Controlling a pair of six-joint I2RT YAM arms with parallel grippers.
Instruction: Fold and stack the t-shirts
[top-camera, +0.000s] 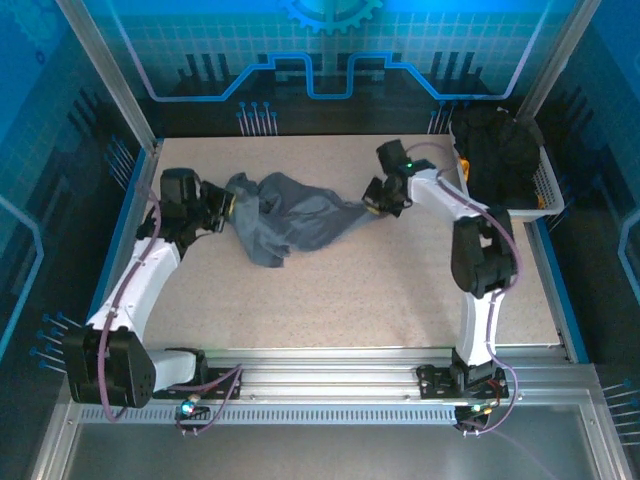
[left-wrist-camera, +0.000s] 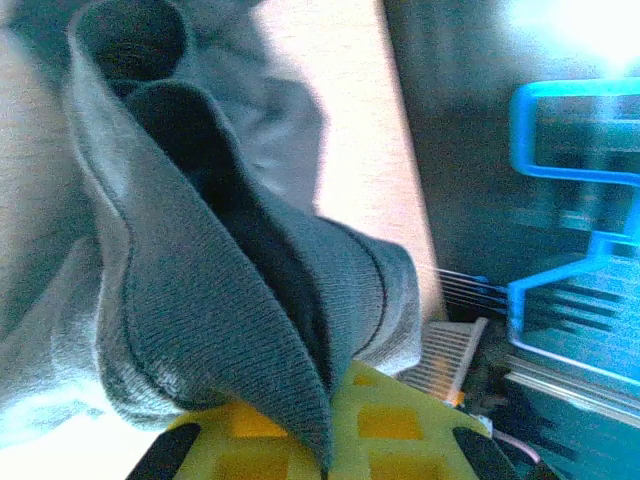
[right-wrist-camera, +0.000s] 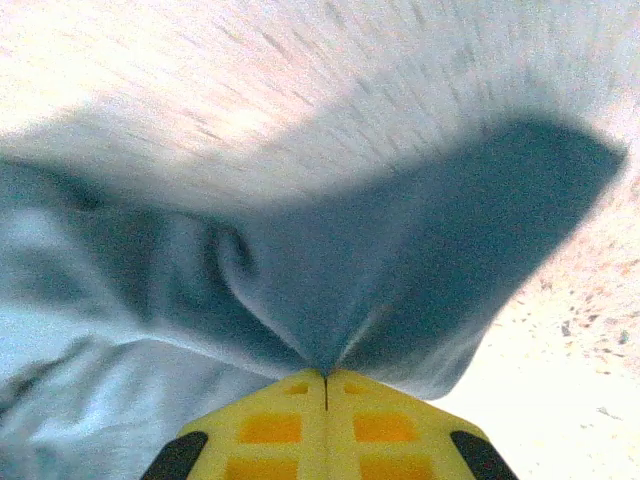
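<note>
The t-shirt lies crumpled, so my left gripper should next lift the t-shirt's end high, then let go of it while still well above the table (top-camera: 250, 162).
A crumpled slate-grey t-shirt (top-camera: 290, 218) lies stretched across the far middle of the table between both arms. My left gripper (top-camera: 228, 205) is shut on the t-shirt's left end; in the left wrist view the ribbed hem of the t-shirt (left-wrist-camera: 220, 290) rises from between the yellow fingers (left-wrist-camera: 400, 420). My right gripper (top-camera: 372, 200) is shut on the t-shirt's right end, where the t-shirt cloth (right-wrist-camera: 330, 270) pinches into a fold at the closed yellow fingertips (right-wrist-camera: 270, 425). More dark t-shirts (top-camera: 500, 150) are heaped in the basket.
A white mesh basket (top-camera: 547, 190) stands at the far right corner of the table (top-camera: 350, 300), beside the right arm's elbow. The basket's ribs (left-wrist-camera: 445, 355) also appear in the left wrist view. Blue enclosure walls ring the table.
</note>
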